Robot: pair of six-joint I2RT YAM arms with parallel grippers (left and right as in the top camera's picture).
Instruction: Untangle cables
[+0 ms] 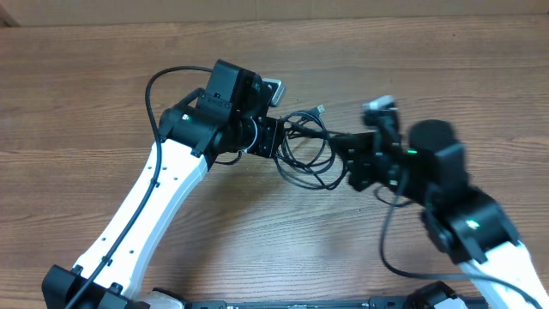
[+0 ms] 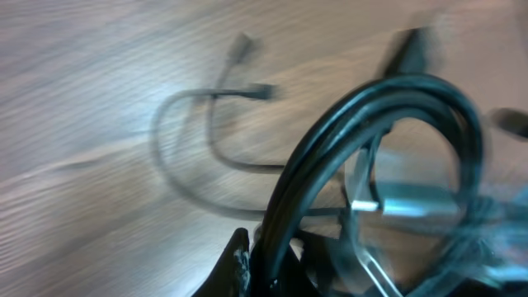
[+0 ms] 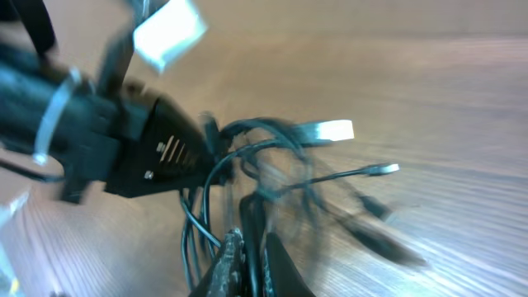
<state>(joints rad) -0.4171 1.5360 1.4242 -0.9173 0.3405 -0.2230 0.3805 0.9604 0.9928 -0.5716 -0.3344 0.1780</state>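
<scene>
I will next pull my right gripper up and toward the right in the overhead view, then release the piece of cable, because the loops bunch close between both grippers.
The cables [image 1: 305, 153] form a tangle of thin black loops on the wooden table, hanging between my two grippers. My left gripper [image 1: 271, 137] is shut on the left side of the bundle. In the left wrist view its fingers [image 2: 241, 262] pinch thick black strands [image 2: 346, 124] that arc upward, with a silvery plug [image 2: 412, 200] behind them. My right gripper [image 1: 345, 148] is shut on a strand at the tangle's right side. In the right wrist view its fingertips [image 3: 233, 247] clamp a black cord [image 3: 252, 216], and a silvery plug [image 3: 334, 130] and a small plug end [image 3: 384, 169] stick out beyond.
The wooden table [image 1: 103, 77] surrounds the tangle. In the right wrist view the left arm's black gripper body [image 3: 140, 157] sits close at upper left. A loose strand with a plug [image 2: 244, 43] lies on the wood further off. The arms' own thick wires [image 1: 154, 94] loop nearby.
</scene>
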